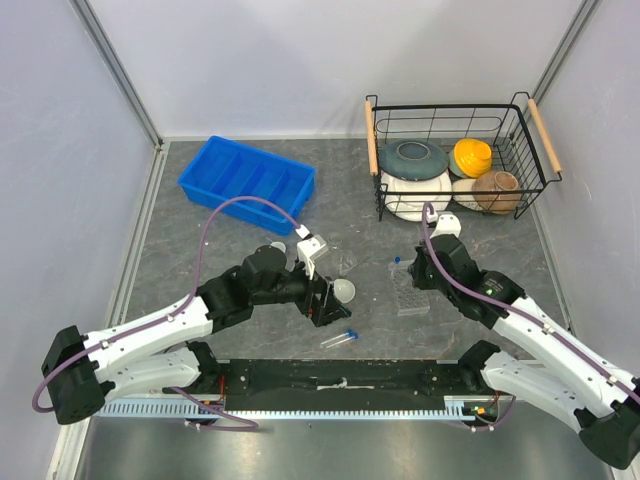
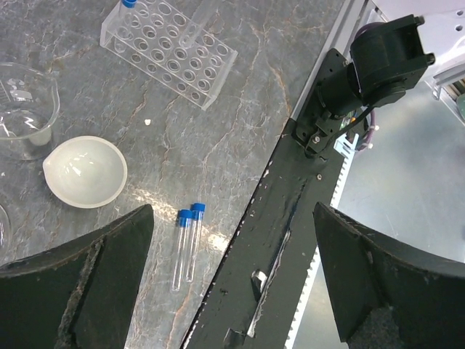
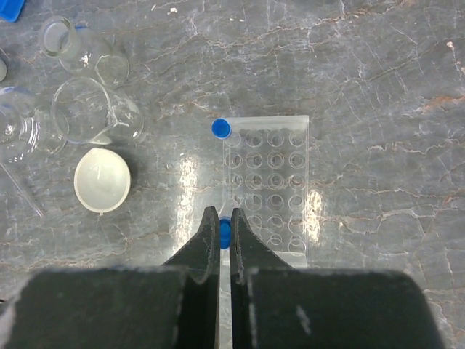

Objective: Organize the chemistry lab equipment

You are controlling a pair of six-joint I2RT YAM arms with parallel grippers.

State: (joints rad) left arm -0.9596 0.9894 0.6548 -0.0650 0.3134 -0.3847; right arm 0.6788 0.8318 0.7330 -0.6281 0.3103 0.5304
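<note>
Next, I need to move my right gripper outward along the rack, lower the held tube into the hole (image 1: pixel 398 275) (image 3: pixel 235 160) beside the standing capped tube and release it, because the hole is empty.
My right gripper (image 3: pixel 225 227) is shut on a blue-capped tube (image 3: pixel 225 235) and holds it upright over the near left corner of the clear tube rack (image 3: pixel 270 182). Another capped tube (image 3: pixel 221 129) stands in the rack's far left corner. The white round dish (image 3: pixel 102 179) and clear beakers (image 3: pixel 94 116) sit to the left of the rack. My left gripper (image 2: pixel 232 280) is open and empty, above the table's near edge. Two blue-capped tubes (image 2: pixel 186 246) lie side by side on the table just in front of it, near the white dish (image 2: pixel 86 171). In the top view the rack (image 1: pixel 408 292) sits beside the right gripper (image 1: pixel 415 270).
A blue divided tray (image 1: pixel 247 180) stands at the back left. A wire basket (image 1: pixel 520 120) with ceramic bowls and plates is at the back right. The black mounting rail (image 1: pixel 340 380) runs along the near edge. A beaker (image 2: pixel 25 109) stands beside the dish.
</note>
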